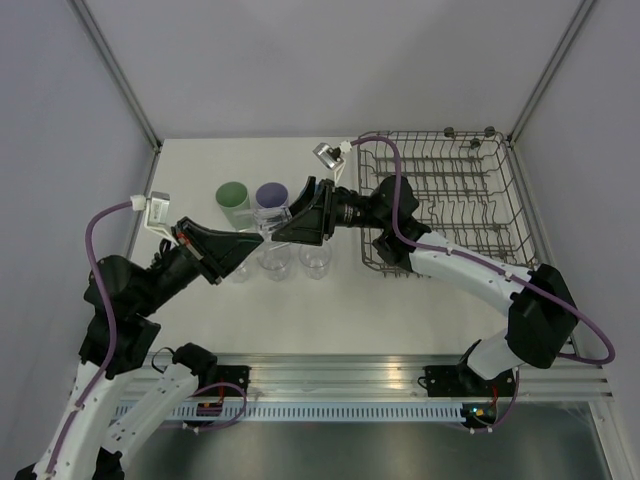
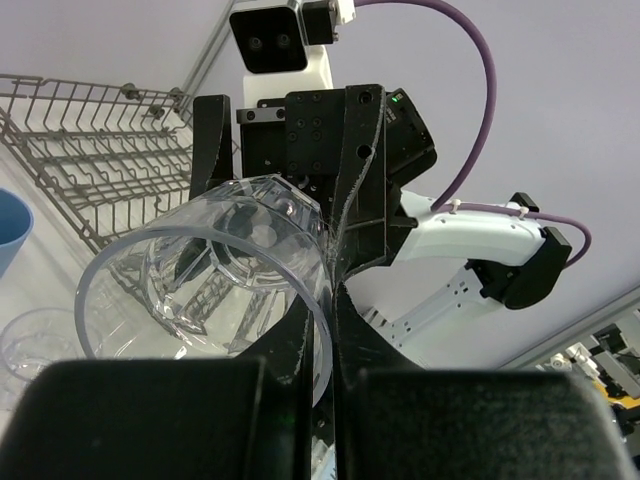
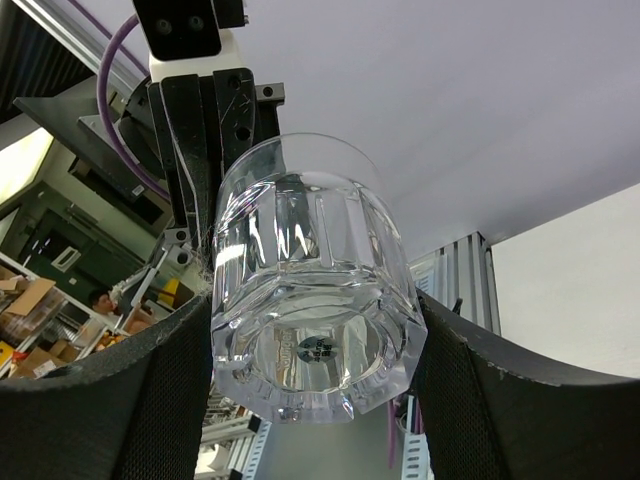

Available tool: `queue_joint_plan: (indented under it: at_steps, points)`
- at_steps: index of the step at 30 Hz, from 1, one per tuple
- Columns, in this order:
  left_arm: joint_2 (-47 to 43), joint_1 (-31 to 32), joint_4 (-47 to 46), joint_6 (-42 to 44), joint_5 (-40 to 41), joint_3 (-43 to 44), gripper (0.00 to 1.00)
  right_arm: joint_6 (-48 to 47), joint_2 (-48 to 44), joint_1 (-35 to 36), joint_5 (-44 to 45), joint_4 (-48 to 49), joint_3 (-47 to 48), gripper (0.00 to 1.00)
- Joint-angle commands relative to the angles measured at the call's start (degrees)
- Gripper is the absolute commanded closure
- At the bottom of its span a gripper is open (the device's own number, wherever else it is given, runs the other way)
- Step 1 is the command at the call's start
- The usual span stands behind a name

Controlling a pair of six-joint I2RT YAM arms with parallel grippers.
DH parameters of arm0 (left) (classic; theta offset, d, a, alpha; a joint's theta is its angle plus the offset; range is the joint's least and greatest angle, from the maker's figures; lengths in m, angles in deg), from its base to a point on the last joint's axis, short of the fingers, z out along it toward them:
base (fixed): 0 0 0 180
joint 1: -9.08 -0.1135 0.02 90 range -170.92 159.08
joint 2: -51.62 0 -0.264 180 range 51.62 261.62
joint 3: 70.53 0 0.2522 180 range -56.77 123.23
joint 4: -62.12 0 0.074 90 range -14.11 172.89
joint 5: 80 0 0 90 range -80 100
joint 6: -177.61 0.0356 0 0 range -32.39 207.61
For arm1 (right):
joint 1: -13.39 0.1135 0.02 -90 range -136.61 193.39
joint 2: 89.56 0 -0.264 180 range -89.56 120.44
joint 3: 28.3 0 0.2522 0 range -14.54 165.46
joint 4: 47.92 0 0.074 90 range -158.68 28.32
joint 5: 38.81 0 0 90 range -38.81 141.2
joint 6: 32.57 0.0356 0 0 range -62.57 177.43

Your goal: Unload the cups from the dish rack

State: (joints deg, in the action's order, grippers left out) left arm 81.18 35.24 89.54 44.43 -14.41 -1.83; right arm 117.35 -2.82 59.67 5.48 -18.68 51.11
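Next, my left gripper swings down and to the left in the top view to the open tabletop beside the clear cups and releases.
A clear faceted cup (image 1: 272,222) hangs in the air between both grippers, left of the dish rack (image 1: 450,200). My left gripper (image 1: 252,238) is shut on the cup's rim wall, one finger inside and one outside (image 2: 328,290). My right gripper (image 1: 300,215) grips the cup's thick base (image 3: 310,290) between its two pads. A mint green cup (image 1: 233,196) and a lavender cup (image 1: 271,195) stand on the table behind the cup. Three clear cups (image 1: 276,262) stand in a row under it. A blue cup (image 2: 10,230) shows at the left wrist view's edge.
The grey wire rack fills the table's right side and no cups show in it; it also appears in the left wrist view (image 2: 100,160). Table walls rise at the back and sides. The cups cluster left of the rack.
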Motion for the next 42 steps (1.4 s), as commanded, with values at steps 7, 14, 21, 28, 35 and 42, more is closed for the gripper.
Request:
queue_joint_plan:
  at_steps: [7, 14, 21, 28, 35, 42]
  points:
    - [2.43, 0.3, 9.46, 10.92, 0.23, 5.26, 0.98, -14.19, -2.98, 0.12, 8.62, -12.66, 5.01, 0.02]
    - [4.8, 0.3, 17.81, 18.03, 7.86, 9.22, 0.98, -27.55, -6.84, -0.14, 20.91, -34.08, 8.09, 0.02]
    - [13.49, 0.3, 28.88, 24.8, 23.15, 14.22, 0.98, -36.53, -12.46, -0.14, 34.01, -48.0, 9.41, 0.02]
    - [23.69, -0.57, 37.85, 27.8, 40.12, 19.06, 0.98, -41.46, -18.62, -0.14, 41.13, -57.4, 8.01, 0.02]
    - [30.98, -10.14, 37.59, 28.59, 38.03, 17.93, 0.98, -45.24, -27.48, -0.14, 47.19, -65.14, 4.93, 0.02]
    - [39.25, -17.35, 38.2, 28.76, 35.57, 18.36, 0.98, -45.86, -34.78, -0.14, 46.51, -70.86, 2.29, 0.02]
